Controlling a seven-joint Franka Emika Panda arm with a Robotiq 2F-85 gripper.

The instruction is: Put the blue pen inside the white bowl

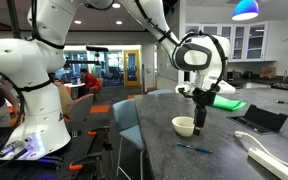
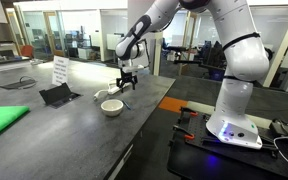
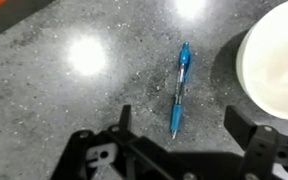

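My gripper lowers its open fingers around the blue pen's tip end (image 3: 176,117) next and closes. That end lies below it, between its spread fingers.
The blue pen (image 3: 179,88) lies flat on the grey speckled table, seen in the wrist view just ahead of my gripper. It also shows in an exterior view (image 1: 193,148) in front of the white bowl (image 1: 184,125). The bowl is cream-white and empty; it shows at the right edge of the wrist view (image 3: 276,62) and in an exterior view (image 2: 111,105). My gripper (image 3: 179,128) hovers above the pen with both fingers spread wide and nothing between them. In both exterior views it (image 1: 198,112) (image 2: 126,84) hangs above the table near the bowl.
A flat green pad (image 1: 227,103) lies behind the bowl, also in view here (image 2: 2,122). A dark laptop-like object (image 1: 261,119) and a long white curved object (image 1: 274,152) lie to one side. A white sign (image 2: 60,70) stands further back. The table edge (image 2: 134,140) is near.
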